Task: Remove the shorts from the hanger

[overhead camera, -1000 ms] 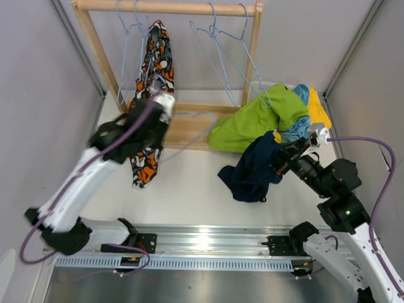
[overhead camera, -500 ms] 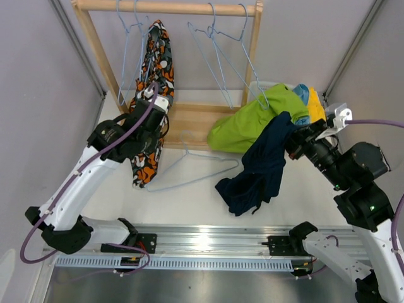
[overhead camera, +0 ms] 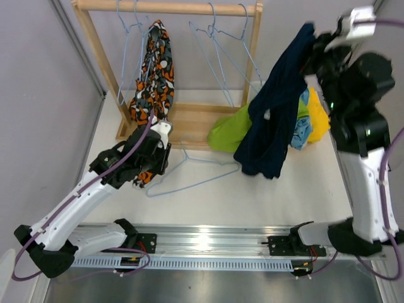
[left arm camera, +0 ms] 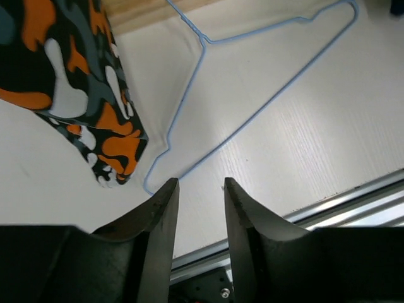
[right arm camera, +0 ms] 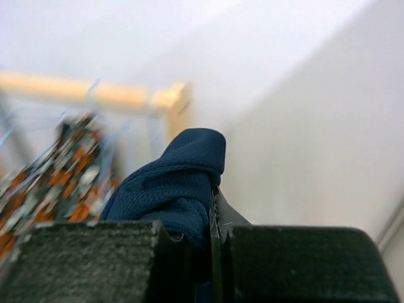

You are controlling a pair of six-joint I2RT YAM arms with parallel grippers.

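Observation:
Next, my right gripper reaches outward, tips downward and lowers the navy shorts (overhead camera: 271, 126) onto the lime, blue and yellow pile.
My right gripper (overhead camera: 314, 39) is raised high at the back right, shut on the navy shorts (overhead camera: 271, 126), which hang down from it clear of the table; in the right wrist view the navy fabric (right arm camera: 177, 177) is pinched between the jaws (right arm camera: 203, 201). The orange-black-white patterned shorts (overhead camera: 154, 69) hang on a hanger on the wooden rack (overhead camera: 170, 7). Lime green (overhead camera: 222, 134), light blue (overhead camera: 303, 129) and yellow shorts (overhead camera: 319, 117) lie piled at the right. My left gripper (overhead camera: 140, 175) is open and empty, low over the table (left arm camera: 201, 183), beside the patterned shorts' lower end (left arm camera: 69, 95).
A loose blue wire hanger (overhead camera: 192, 177) lies flat on the table in front of the rack, its corner just ahead of my left fingers (left arm camera: 252, 120). Several empty blue hangers (overhead camera: 218, 44) hang on the rail. Grey walls close both sides. A metal rail (overhead camera: 202, 243) runs along the near edge.
My right arm has lifted the navy shorts from the table high into the air. The blue hanger has dropped onto the table. My left arm has drawn back toward the near edge.

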